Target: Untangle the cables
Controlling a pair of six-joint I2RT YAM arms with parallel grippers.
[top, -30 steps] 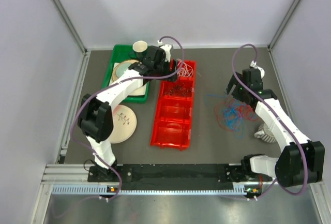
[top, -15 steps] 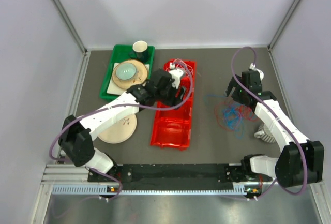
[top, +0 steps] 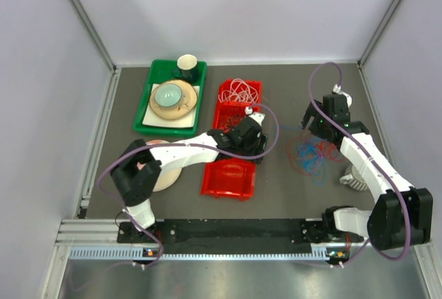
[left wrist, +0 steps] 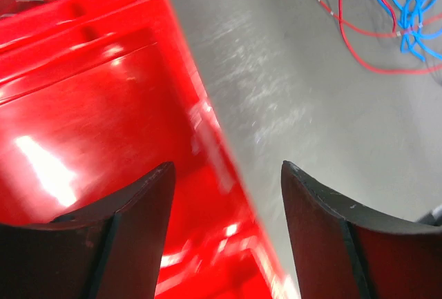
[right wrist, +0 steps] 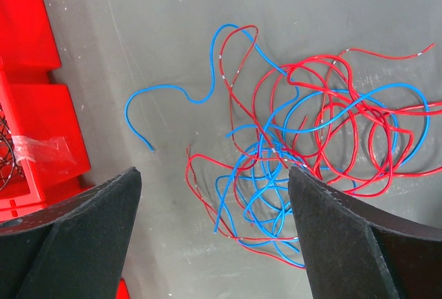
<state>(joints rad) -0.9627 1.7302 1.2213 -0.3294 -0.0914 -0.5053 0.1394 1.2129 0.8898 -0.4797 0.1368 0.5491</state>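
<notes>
My right gripper moves down and to its right in the wrist view next, since the red cable over the blue coils lies that way.
A tangle of thin red and blue cables [top: 311, 154] lies loose on the grey table right of the red bin [top: 215, 183]. More red and white cables [top: 239, 92] fill the bin's far compartment. My left gripper [top: 260, 146] hovers over the bin's right edge. In the left wrist view it [left wrist: 228, 168] is open with nothing between its fingers, above the bin [left wrist: 83, 119], with the cables [left wrist: 387, 23] at the top right. My right gripper [top: 309, 121] hangs open just above the tangle [right wrist: 311, 147]; its jaws [right wrist: 214, 171] straddle the tangle's left part without touching it.
A green tray [top: 146, 102] at the back left holds a plate, a bowl and a cup. A round plate [top: 164, 175] lies under the left arm. A white ribbed object [top: 356, 176] sits beside the right arm. Black wires [right wrist: 7, 154] lie in a bin compartment.
My left arm has swung from the bin's far end towards the near right, over the bin's right edge, and its jaws have narrowed a little. The right arm has not moved.
</notes>
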